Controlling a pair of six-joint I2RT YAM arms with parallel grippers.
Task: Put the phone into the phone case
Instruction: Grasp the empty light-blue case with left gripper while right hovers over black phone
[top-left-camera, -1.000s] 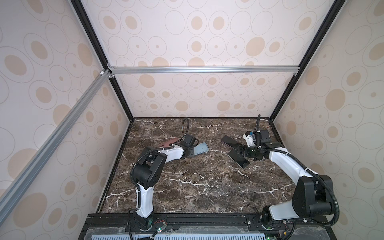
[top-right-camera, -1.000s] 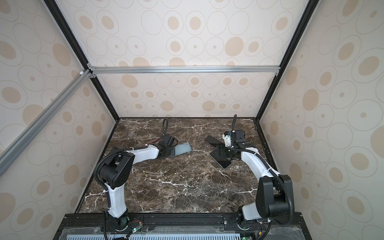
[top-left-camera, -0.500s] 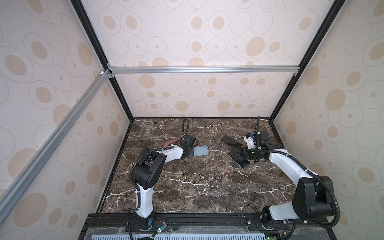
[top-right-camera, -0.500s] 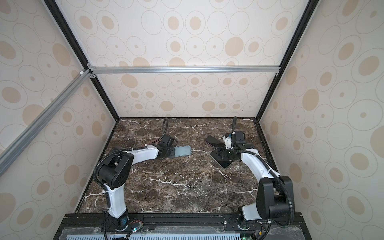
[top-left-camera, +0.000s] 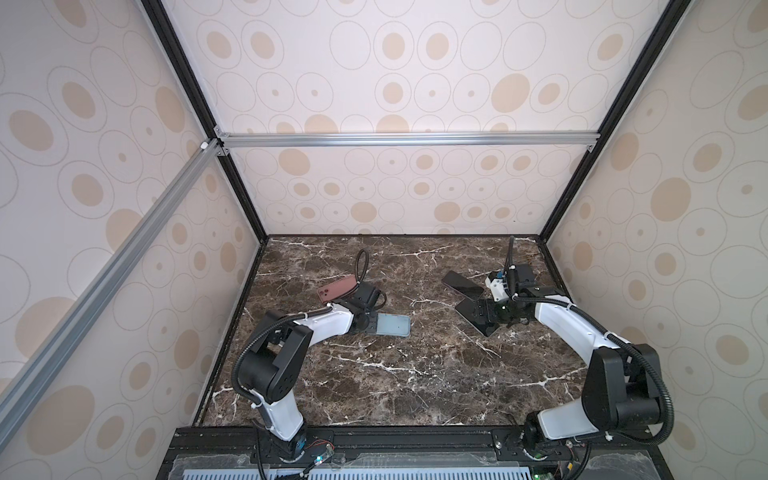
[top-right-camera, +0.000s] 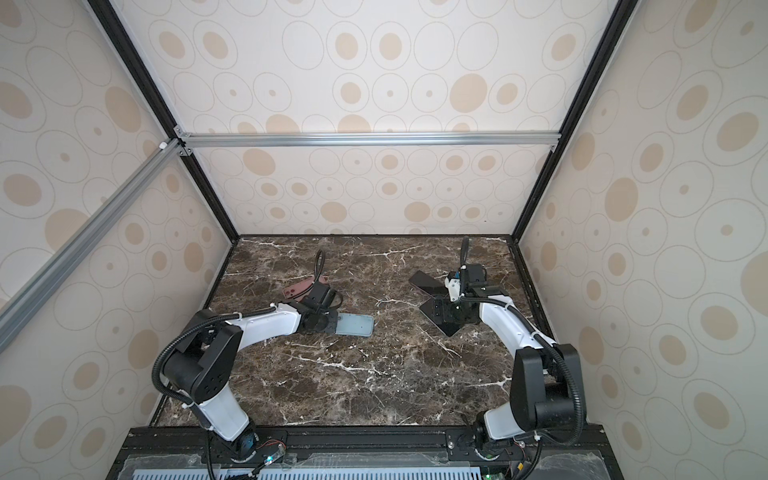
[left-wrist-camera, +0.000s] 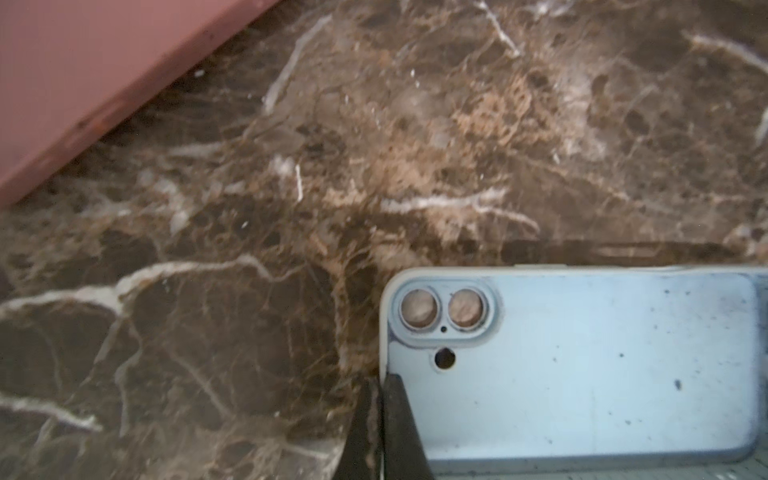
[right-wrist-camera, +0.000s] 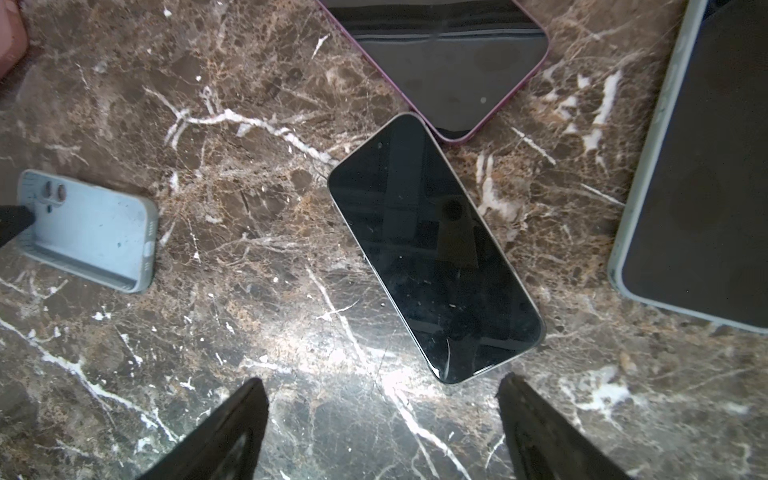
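The light blue case needs to be pulled by its end with my left gripper back onto the clear marble, away from the pink case, and let go there, because that marble is back from the gripper.
The light blue phone case (top-left-camera: 392, 324) (top-right-camera: 355, 325) lies open side up, left of centre on the marble. My left gripper (left-wrist-camera: 381, 382) (top-left-camera: 372, 322) is shut on the case's (left-wrist-camera: 582, 365) end wall by the camera holes, one finger inside and one outside. The phone (right-wrist-camera: 436, 249) is bare, lies with its black screen up and is at the right in both top views (top-left-camera: 488, 330) (top-right-camera: 451, 330). My right gripper (right-wrist-camera: 382, 384) (top-left-camera: 482, 311) hangs open above its near end, touching nothing. The case (right-wrist-camera: 95, 232) also shows in the right wrist view.
A phone in a purple case (right-wrist-camera: 449, 62) (top-left-camera: 461, 284) lies just behind the bare phone, almost touching it. Another cased phone (right-wrist-camera: 698, 166) lies beside them. An empty pink case (top-left-camera: 336, 289) (left-wrist-camera: 83, 62) sits behind my left gripper. Enclosure walls ring the marble table (top-left-camera: 395, 374).
My left jaws have closed on the blue case's end wall, and the case has settled flatter. My right jaws have spread wider above the bare phone.
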